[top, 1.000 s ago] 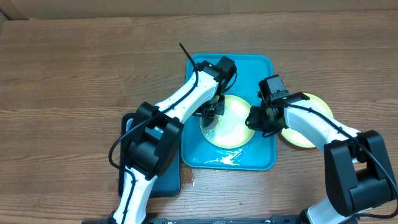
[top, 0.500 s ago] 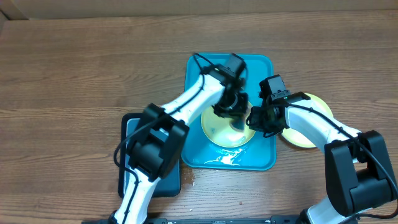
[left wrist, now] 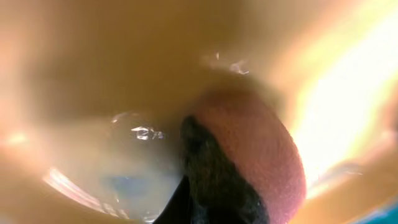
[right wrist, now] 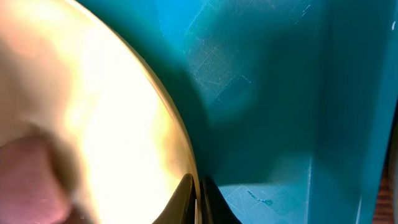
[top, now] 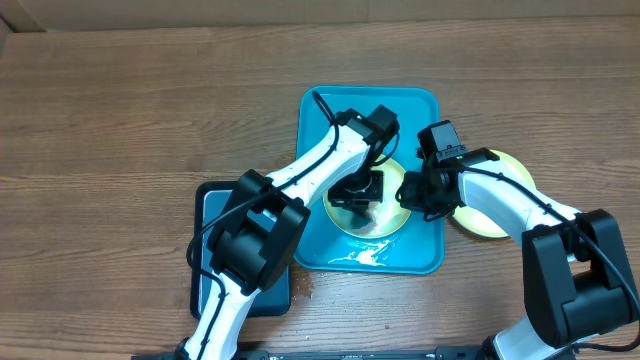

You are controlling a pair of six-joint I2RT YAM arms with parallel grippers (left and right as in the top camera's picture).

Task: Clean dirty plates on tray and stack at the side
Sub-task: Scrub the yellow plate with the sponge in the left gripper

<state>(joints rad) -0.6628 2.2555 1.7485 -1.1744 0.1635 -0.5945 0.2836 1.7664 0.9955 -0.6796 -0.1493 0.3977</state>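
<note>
The left gripper rises off the plate toward the dark basin (top: 268,294) next, which lies to its left in the overhead view, and releases the pink sponge inside.
A yellow-green plate (top: 388,224) lies in the turquoise tray (top: 322,118). My left gripper (top: 358,190) is over the plate's middle, shut on a pink sponge with a dark scouring side (left wrist: 249,155), which presses on the wet plate face (left wrist: 112,93). My right gripper (top: 408,190) is shut on this plate's right rim; in the right wrist view its jaws (right wrist: 198,200) pinch the thin edge of the plate (right wrist: 124,124) over the tray floor (right wrist: 267,74). A second plate (top: 480,225) lies on the table right of the tray, under my right arm. A third plate is not visible.
A smaller dark rectangular basin (top: 277,294) sits left of the tray, under my left arm. A puddle of water (top: 360,256) lies on the tray's near part. A few drops wet the wooden table (top: 100,120) by the tray's front-left corner.
My left gripper swept the sponge from the plate's upper left to the right, then back to its middle. My right gripper kept its hold on the rim and did not move.
</note>
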